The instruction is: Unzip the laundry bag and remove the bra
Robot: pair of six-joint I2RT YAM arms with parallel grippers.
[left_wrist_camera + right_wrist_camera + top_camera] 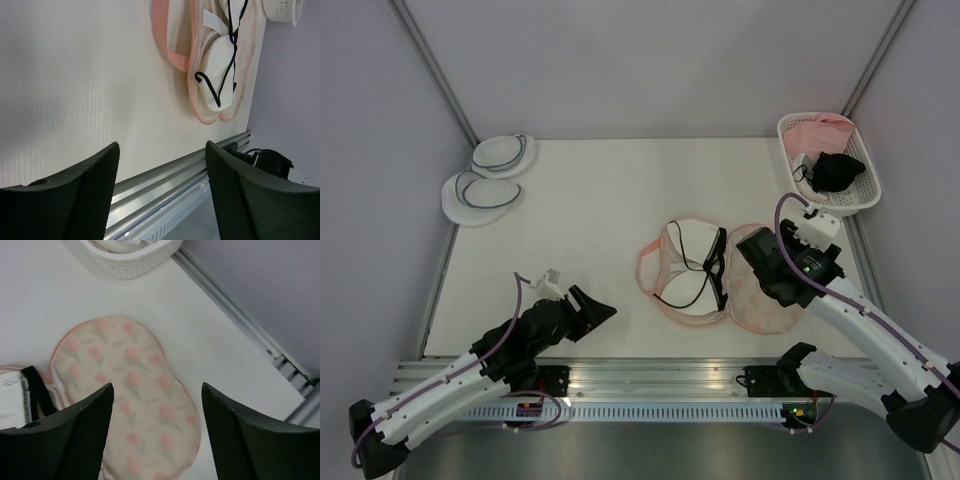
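My right gripper moves down and across onto the bra's black-edged corner between the cups next, since that corner lies below it, to its left in the top view.
The laundry bag [760,308] lies unzipped and spread open at the table's centre right. Its floral flap [135,390] is folded out to the right. The pink-rimmed half [650,272] lies to the left. The bra [695,280], white cups with thin black straps, lies in that left half; it also shows in the left wrist view [220,65] and at the left edge of the right wrist view [12,395]. My right gripper [758,258] is open and empty above the floral flap [157,387]. My left gripper [605,312] is open and empty near the front rail [161,146], left of the bag.
A white basket [860,165] at the back right holds a pink garment [820,130] and a black garment [835,172]. Two plain white round pouches [505,153] [480,195] lie at the back left. The metal rail [165,180] runs along the front edge.
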